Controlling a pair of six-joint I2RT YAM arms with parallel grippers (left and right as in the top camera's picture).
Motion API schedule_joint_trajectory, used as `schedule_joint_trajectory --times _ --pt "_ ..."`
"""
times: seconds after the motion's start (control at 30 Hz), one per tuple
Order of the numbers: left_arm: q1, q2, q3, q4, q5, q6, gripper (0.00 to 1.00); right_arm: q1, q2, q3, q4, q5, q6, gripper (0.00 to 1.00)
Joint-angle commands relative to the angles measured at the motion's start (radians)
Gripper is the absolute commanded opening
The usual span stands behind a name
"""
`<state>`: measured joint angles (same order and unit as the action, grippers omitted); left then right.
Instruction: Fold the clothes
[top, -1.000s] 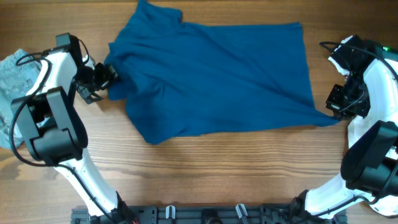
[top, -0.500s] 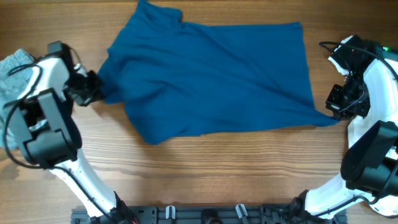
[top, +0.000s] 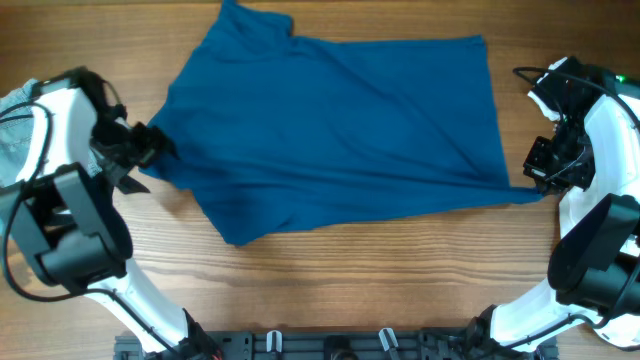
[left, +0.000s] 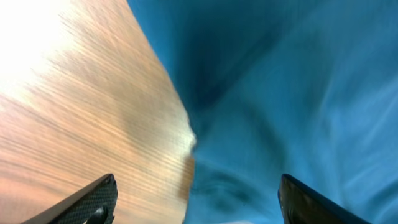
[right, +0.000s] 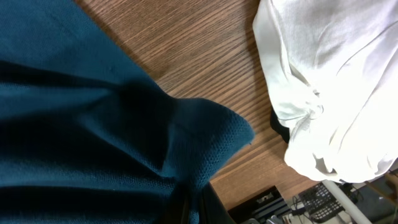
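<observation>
The robot's right gripper will next carry the shirt's fold outward and let it go over the shirt's side edge, because that part of the shirt is unfolded.
The deep-blue shirt lies spread over the middle of the wooden table. My left gripper sits at its left tip. In the left wrist view this gripper is open, its fingers wide apart over bare wood and the shirt's edge. My right gripper is at the shirt's lower right corner. In the right wrist view it is shut on a bunched fold of the blue fabric.
A light-blue denim piece lies at the table's left edge behind the left arm. White cloth with a black piece under it lies just right of the right gripper. A dark rack runs along the front edge.
My left gripper moved left and drew the shirt's left tip outward, flattening the folds there. It stood shut on the fabric half a second ago and is open now. The right arm has not moved.
</observation>
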<state>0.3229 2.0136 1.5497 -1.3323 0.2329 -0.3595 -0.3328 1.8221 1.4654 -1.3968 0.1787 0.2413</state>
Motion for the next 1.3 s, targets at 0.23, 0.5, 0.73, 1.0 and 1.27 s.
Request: schedule_joint_trajectory --times 0.23,0.5,0.73,1.0,1.27 --pt "-0.283 -0.113 -0.23 0.018 -0.074 0.019 0.8 -0.002 -0.023 -0.002 -0.001 0.0 -0.006 0.04" --pt "-0.383 -0.261 -0.501 0.197 -0.077 -0.065 0.65 -0.002 -0.023 -0.002 -0.001 0.0 -0.006 0.04" --pt "-0.491 -0.261 -0.583 0.336 -0.137 -0.106 0.63 -0.002 -0.023 -0.002 -0.002 0.0 -0.006 0.04" --pt "-0.491 -0.281 -0.576 0.3 -0.163 -0.119 0.04 -0.002 -0.023 -0.002 0.001 0.0 -0.006 0.04" --pt "-0.455 -0.568 -0.424 0.01 -0.156 0.035 0.04 -0.002 -0.027 -0.002 -0.012 -0.005 0.006 0.04"
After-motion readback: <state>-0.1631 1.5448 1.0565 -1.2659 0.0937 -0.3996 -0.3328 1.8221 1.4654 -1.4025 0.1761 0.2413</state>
